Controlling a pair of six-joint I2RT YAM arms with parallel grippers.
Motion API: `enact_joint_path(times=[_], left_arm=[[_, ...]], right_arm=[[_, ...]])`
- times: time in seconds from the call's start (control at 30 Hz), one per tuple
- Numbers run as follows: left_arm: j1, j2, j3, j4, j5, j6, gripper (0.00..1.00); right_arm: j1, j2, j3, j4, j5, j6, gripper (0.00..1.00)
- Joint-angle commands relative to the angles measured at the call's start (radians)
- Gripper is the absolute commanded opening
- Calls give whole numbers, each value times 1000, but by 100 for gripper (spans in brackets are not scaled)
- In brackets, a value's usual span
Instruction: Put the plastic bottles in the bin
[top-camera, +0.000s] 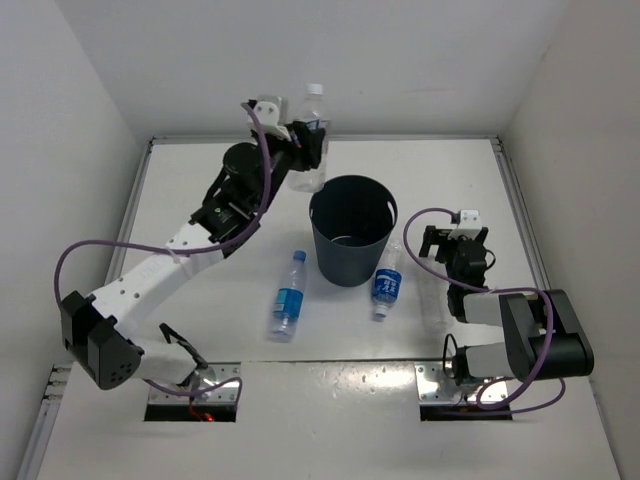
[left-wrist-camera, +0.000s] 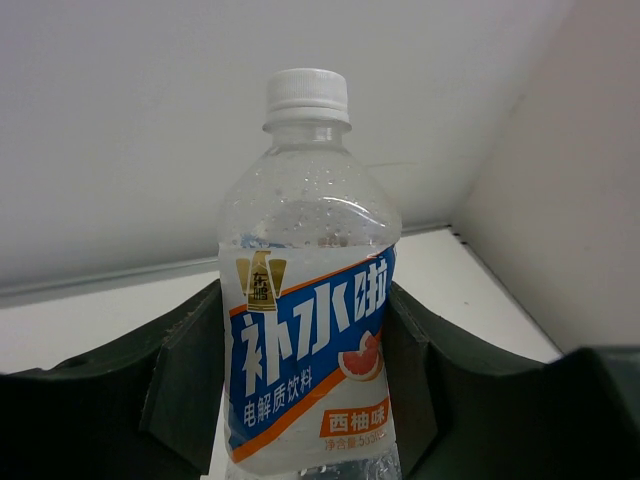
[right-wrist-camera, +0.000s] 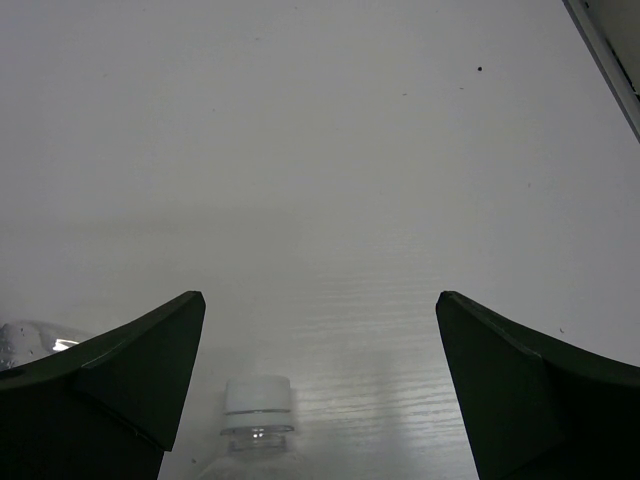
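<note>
The bottle hangs outside the bin's rim, so it goes down, back and to the right in the top view next with my left gripper, over the bin's opening (top-camera: 353, 212).
My left gripper (top-camera: 308, 142) is shut on a clear bottle (top-camera: 313, 120) with a white cap and a blue, orange and white label. It holds the bottle upright in the air, just behind and left of the bin (top-camera: 352, 232). In the left wrist view the bottle (left-wrist-camera: 308, 300) sits between both pads (left-wrist-camera: 185, 385). Two blue-labelled bottles lie on the table: one (top-camera: 287, 297) left of the bin, one (top-camera: 387, 284) against its right front. My right gripper (top-camera: 455, 243) is open and empty; a plain white-capped bottle (right-wrist-camera: 257, 405) lies low between its fingers (right-wrist-camera: 150, 360).
White walls enclose the table at the back and on both sides. The plain bottle shows faintly in the top view (top-camera: 433, 298), just left of the right arm. Purple cables loop off both arms.
</note>
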Motion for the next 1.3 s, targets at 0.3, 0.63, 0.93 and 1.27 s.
enact_joint_path(times=[0.3,0.63,0.93,1.27], left_arm=[[-184,65,-191,222,16,32,43],[-213,53,-317,292,64,52,100],[-213,-9,-86,225,-129,216,100],[-6,-231,-289,-106,-293,-145,100]], right_arm=[[1,2,25,38,11,5,100],[1,2,25,38,11,5,100],[1,2,25,38,11,5,100],[1,2,25,38,11,5,100]])
